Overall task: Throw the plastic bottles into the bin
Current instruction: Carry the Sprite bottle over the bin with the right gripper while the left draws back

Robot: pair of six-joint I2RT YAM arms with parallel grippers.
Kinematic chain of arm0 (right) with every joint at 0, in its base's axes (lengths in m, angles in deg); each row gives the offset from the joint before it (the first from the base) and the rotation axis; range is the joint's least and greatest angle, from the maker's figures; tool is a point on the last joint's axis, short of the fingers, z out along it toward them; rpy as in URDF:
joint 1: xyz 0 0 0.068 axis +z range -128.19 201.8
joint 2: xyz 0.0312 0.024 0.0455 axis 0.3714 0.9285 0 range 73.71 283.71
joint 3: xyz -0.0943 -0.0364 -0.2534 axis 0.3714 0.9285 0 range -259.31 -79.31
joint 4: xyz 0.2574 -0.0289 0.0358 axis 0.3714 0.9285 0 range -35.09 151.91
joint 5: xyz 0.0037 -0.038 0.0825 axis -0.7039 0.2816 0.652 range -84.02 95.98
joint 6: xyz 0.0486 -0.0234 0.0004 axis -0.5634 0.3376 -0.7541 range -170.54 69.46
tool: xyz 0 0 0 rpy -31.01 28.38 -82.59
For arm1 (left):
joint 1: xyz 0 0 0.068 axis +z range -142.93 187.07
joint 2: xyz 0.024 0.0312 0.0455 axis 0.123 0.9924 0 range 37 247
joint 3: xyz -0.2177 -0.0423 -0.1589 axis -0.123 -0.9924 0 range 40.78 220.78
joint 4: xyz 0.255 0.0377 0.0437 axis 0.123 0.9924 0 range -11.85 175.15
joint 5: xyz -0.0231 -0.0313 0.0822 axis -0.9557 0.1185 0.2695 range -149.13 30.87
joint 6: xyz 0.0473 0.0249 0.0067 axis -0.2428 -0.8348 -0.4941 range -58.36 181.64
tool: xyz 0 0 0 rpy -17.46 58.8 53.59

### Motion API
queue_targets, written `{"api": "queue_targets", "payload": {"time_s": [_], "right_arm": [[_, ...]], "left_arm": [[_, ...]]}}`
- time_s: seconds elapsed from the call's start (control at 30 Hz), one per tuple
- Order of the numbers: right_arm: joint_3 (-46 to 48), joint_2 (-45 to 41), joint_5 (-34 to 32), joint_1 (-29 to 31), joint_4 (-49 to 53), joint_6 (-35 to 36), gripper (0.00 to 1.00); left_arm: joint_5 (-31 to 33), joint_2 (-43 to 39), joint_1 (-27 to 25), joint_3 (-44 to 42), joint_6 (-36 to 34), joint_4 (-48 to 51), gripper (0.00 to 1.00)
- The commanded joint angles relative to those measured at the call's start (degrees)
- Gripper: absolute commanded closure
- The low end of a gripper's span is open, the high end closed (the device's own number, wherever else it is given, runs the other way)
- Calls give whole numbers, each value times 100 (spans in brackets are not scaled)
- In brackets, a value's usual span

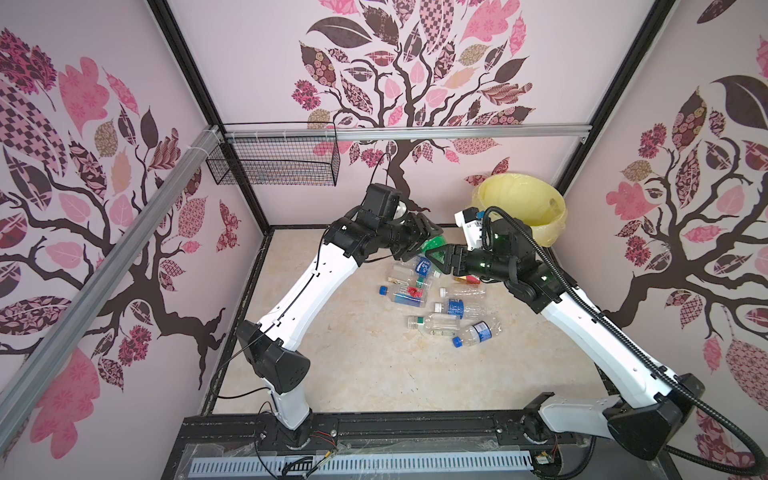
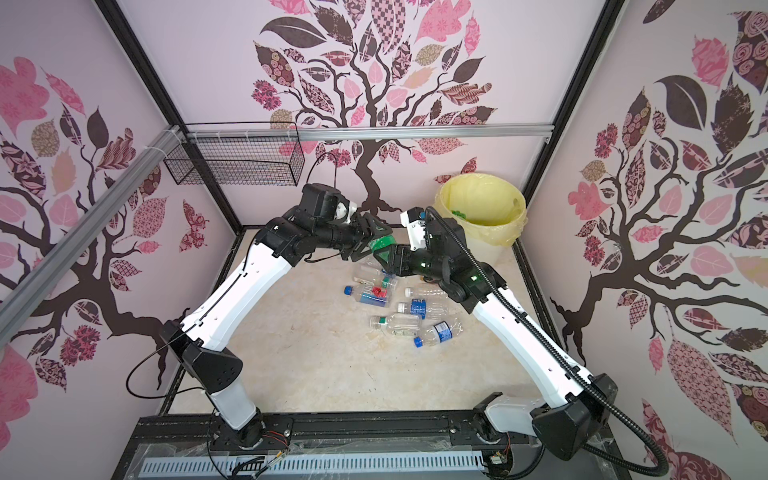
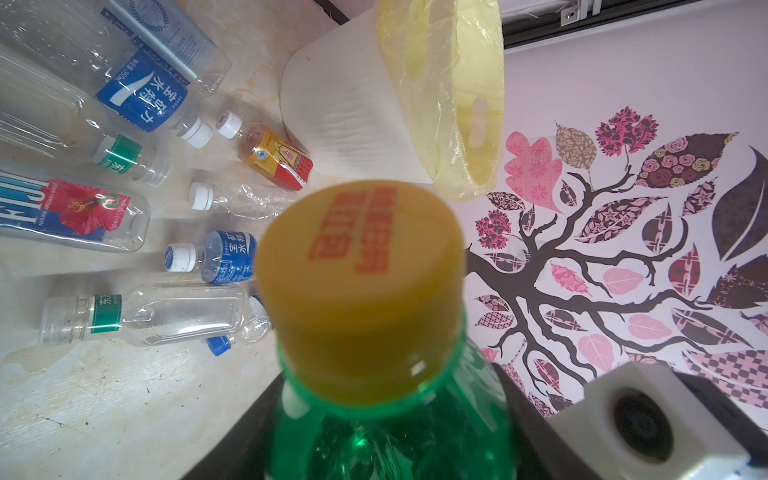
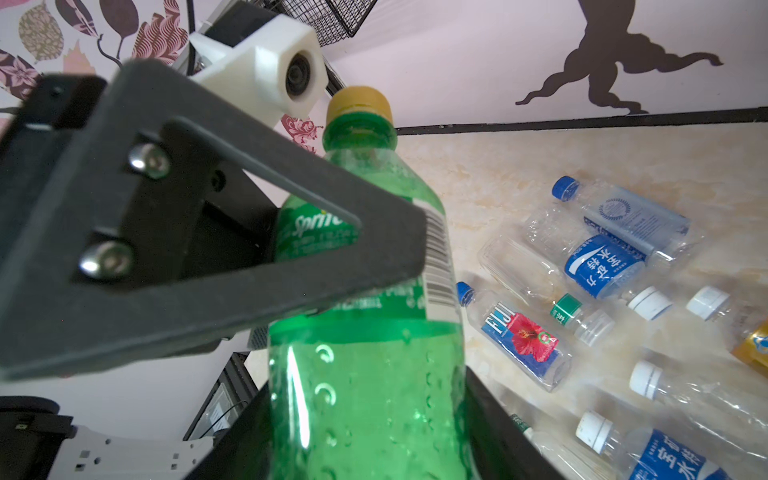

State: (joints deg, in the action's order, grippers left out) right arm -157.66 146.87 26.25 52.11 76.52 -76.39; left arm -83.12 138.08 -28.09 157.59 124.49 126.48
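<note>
My right gripper should go up and carry the green bottle (image 1: 433, 245) outward over the bin's opening (image 1: 524, 197) and let go of it there, because the yellow bag is open at the top and uncovered.
A green plastic bottle (image 1: 433, 245) (image 4: 365, 374) with a yellow cap (image 3: 361, 291) hangs in the air above the floor, between both arms. My left gripper (image 1: 427, 240) (image 3: 386, 424) is shut on its labelled upper body. My right gripper (image 1: 439, 258) (image 4: 370, 436) is shut on its lower body, both fingers against the sides. Several more plastic bottles (image 1: 440, 299) (image 2: 399, 307) lie on the floor below, mostly clear with blue labels, one red-gold labelled (image 3: 274, 160). The bin (image 1: 519, 195) (image 2: 482, 195), white with a yellow bag, stands in the back right corner.
A black wire mesh basket (image 1: 274, 162) hangs on the back wall at the left. Patterned walls close the cell on three sides. Bare beige floor (image 1: 353, 365) stretches in front of the bottle heap, toward the arm bases.
</note>
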Motion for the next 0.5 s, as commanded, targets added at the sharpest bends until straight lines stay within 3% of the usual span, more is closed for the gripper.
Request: {"api": "queue_targets", "payload": {"time_s": [0.0,0.2,0.47], "right_arm": [[46,24,-35,-20,-134,-74,49],[15,-41,-221,-21,-94,-56,52],[-1056,413,-1276,-51,892,550,54]], "left_arm": [[131,-99,122,106,-122,40,24],[70,-51,427,448,-249,318,3],[228,-19,720,1242,-608,784,3]]}}
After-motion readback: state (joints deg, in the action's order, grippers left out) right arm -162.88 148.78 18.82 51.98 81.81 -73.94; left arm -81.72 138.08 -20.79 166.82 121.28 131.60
